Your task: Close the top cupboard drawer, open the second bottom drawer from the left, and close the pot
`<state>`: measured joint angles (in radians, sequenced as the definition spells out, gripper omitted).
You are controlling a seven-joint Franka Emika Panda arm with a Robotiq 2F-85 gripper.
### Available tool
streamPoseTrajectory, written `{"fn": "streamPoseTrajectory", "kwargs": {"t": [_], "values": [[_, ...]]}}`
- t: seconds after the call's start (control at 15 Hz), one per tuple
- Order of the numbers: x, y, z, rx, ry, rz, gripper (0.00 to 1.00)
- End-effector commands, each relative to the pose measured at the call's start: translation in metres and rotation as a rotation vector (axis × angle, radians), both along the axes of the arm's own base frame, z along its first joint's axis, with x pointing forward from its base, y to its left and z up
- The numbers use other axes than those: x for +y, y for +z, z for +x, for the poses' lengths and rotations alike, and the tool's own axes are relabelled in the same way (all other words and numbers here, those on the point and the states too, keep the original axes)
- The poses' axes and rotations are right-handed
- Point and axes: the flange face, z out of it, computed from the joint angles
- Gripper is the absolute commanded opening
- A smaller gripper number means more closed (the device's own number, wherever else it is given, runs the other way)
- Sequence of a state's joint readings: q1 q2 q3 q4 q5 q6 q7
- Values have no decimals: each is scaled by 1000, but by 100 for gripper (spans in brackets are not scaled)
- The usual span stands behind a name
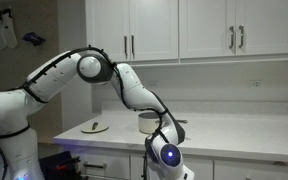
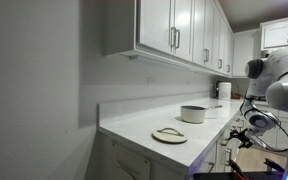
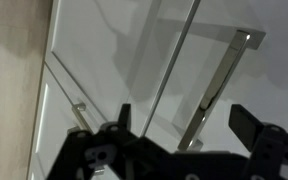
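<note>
The open gripper moves in toward the front of the white panelled drawer next and closes on the slim silver bar handle, since it lies between the dark fingers.
In the wrist view my gripper [image 3: 184, 125] is open, its dark fingers [image 3: 246, 125] on either side of a slim silver bar handle [image 3: 219, 85] on a white panelled drawer front [image 3: 134, 60]. The jaws are not touching the bar. I cannot tell which drawer it is. In both exterior views the arm's wrist [image 1: 170, 155] hangs below the counter's front edge. The cream pot [image 1: 149, 122] [image 2: 194, 114] stands uncovered on the white counter. A round lid with an arched handle [image 1: 96, 127] [image 2: 169, 135] lies flat beside it. The top cupboard doors [image 1: 154, 28] [image 2: 156, 22] look shut.
The white counter [image 1: 234, 132] runs along the wall under the row of wall cabinets. Lower drawer fronts [image 1: 96, 166] with horizontal handles sit below it. The arm's base [image 1: 6, 120] stands at the counter's end. A white object [image 2: 224, 90] stands at the counter's far end.
</note>
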<state>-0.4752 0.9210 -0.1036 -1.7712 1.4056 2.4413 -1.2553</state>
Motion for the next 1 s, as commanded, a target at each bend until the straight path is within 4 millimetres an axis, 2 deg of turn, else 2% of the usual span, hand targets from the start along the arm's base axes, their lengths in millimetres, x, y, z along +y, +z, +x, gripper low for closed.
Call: {"fn": "streamPoseTrajectory", "kwargs": {"t": [0.0, 0.53, 0.93], "values": [[4, -6, 13, -51, 6, -21, 100], [19, -19, 30, -92, -7, -32, 100], [16, -26, 31, -70, -12, -61, 100]]}}
